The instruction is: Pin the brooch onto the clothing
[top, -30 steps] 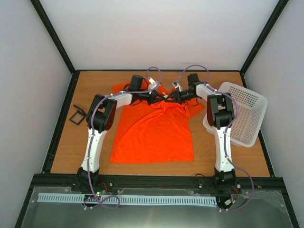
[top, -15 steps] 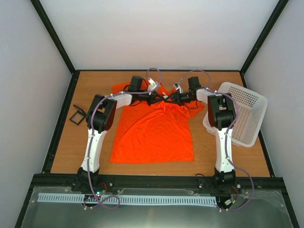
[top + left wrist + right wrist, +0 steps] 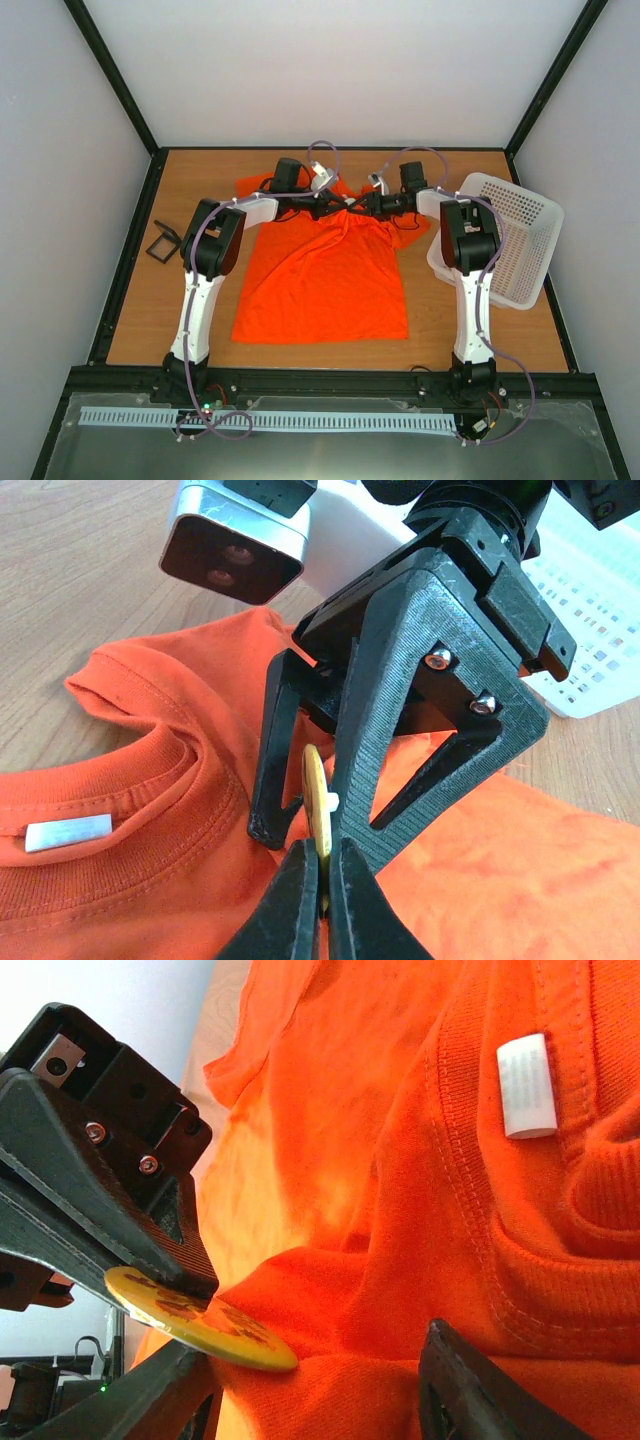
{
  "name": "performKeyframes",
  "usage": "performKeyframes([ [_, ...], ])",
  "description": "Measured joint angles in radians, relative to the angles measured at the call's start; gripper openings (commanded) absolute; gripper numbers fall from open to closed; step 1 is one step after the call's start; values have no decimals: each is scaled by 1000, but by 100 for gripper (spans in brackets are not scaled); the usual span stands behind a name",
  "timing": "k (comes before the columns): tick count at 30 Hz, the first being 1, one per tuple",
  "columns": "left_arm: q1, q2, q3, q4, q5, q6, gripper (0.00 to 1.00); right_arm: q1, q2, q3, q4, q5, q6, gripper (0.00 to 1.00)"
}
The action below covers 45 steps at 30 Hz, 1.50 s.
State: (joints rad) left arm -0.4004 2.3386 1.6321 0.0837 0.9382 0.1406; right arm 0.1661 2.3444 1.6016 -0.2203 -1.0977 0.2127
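Note:
My left gripper will next lower the edge-on brooch toward the shirt (image 3: 400,1180) beside the shirt's neckband and then release it there, because the brooch already rests against the shirt's raised fold.
The orange T-shirt (image 3: 325,275) lies flat on the wooden table, neck to the far side. My two grippers meet at its collar. My left gripper (image 3: 322,858) is shut on the brooch (image 3: 316,798), a golden disc held edge-on just above the fabric (image 3: 150,880). My right gripper (image 3: 320,1370) is open, its fingers (image 3: 465,1390) straddling a raised fold of the shirt (image 3: 400,1180) beside the neckband. The brooch (image 3: 200,1325) rests against that fold. In the top view both grippers (image 3: 345,207) hide the brooch.
A white perforated basket (image 3: 520,235) stands tilted at the right edge of the table. A small black square box (image 3: 163,243) sits at the left. A white label (image 3: 526,1085) is sewn inside the shirt's neck. Black frame rails border the table.
The right gripper has shifted slightly to the right at the collar, and the fabric near it has moved a little. The left arm has hardly moved.

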Motion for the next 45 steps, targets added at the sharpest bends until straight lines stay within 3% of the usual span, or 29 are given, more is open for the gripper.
performKeyframes([
  [27,-2,-3,0,-32,54,1,1,-43,-124,-109,-79,107,-197,69],
  [30,-2,-3,0,-38,44,9,1,-48,-161,-130,-105,129,-226,77],
  [31,-3,-5,-3,-39,30,16,1,-48,-179,-139,-117,140,-235,94],
  [32,-5,-11,-11,-39,6,27,1,-50,-199,-146,-132,154,-243,99],
  [34,-13,-39,-52,-39,-73,64,1,-53,-242,-153,-159,187,-253,100],
  [36,-37,-84,-112,-40,-197,124,5,-61,-296,-157,-172,241,-247,100],
  [40,-132,-164,-203,-35,-435,237,22,-82,-358,-90,-241,454,-193,100],
  [45,-200,-263,-269,-62,-470,265,39,-87,-290,147,-363,637,-129,100],
])
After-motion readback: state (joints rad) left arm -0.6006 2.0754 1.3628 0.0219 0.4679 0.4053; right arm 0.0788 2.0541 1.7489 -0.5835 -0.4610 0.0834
